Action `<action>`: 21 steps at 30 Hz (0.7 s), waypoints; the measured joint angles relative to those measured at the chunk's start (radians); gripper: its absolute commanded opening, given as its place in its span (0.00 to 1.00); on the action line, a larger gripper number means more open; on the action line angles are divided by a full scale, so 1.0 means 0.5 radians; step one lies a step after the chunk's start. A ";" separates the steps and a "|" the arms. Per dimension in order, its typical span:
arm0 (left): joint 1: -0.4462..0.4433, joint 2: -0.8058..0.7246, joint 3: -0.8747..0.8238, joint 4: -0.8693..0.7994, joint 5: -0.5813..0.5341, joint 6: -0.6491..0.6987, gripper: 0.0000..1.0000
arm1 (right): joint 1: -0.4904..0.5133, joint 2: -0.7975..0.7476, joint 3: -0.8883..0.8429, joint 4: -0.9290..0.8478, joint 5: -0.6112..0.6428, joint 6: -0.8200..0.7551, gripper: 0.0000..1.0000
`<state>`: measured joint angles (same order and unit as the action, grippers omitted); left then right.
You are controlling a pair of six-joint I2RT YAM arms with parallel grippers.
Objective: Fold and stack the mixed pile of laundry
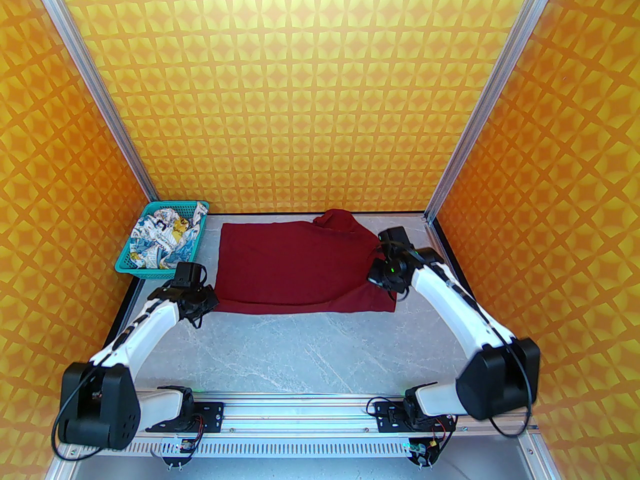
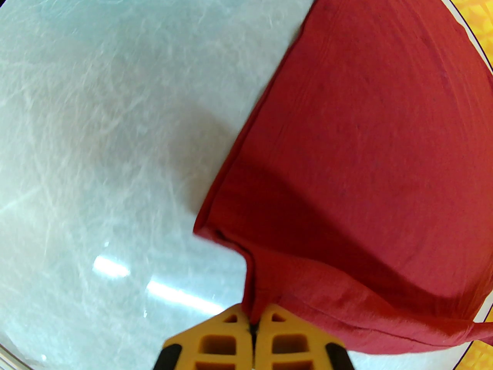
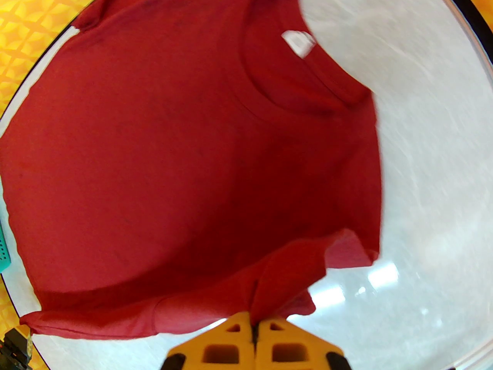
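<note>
My right gripper carries the pinched near edge outward next, then down onto the shirt's body beside the collar, as cloth there lies flat for folding.
The dark red T-shirt (image 1: 295,265) lies spread on the marble table, its collar and white neck label (image 3: 298,42) toward the right. My left gripper (image 2: 253,324) is shut on the shirt's near left corner, the cloth (image 2: 346,148) pinched between its yellow fingers. My right gripper (image 3: 254,328) is shut on the near right edge of the shirt (image 3: 173,148), by a sleeve. In the top view the left gripper (image 1: 200,304) sits at the shirt's left corner and the right gripper (image 1: 387,270) over its right side. The white printed garment (image 1: 162,240) lies crumpled in the basket.
A teal perforated basket (image 1: 131,267) stands at the back left corner, just left of the shirt. Orange patterned walls close in the back and both sides. Bare marble table (image 1: 310,353) stretches between the shirt and the arm bases.
</note>
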<state>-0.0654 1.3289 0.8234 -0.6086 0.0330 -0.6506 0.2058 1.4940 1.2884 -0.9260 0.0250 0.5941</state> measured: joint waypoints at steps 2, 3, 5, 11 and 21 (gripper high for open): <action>0.014 0.068 0.023 0.023 0.001 -0.006 0.00 | -0.009 0.090 0.076 0.021 -0.035 -0.027 0.00; 0.022 0.096 0.029 0.034 0.001 -0.008 0.00 | -0.014 0.125 0.104 0.037 -0.047 -0.036 0.00; 0.038 0.134 0.035 0.050 0.001 -0.014 0.00 | -0.024 0.200 0.171 0.040 -0.062 -0.060 0.00; 0.053 0.230 0.060 0.101 0.001 -0.047 0.00 | -0.037 0.387 0.344 0.066 -0.089 -0.121 0.00; 0.077 0.356 0.088 0.149 0.007 -0.107 0.00 | -0.059 0.671 0.615 0.052 -0.122 -0.228 0.00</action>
<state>-0.0269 1.5066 0.8673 -0.5343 0.0364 -0.7040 0.1764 1.8297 1.5959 -0.9001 -0.0360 0.4801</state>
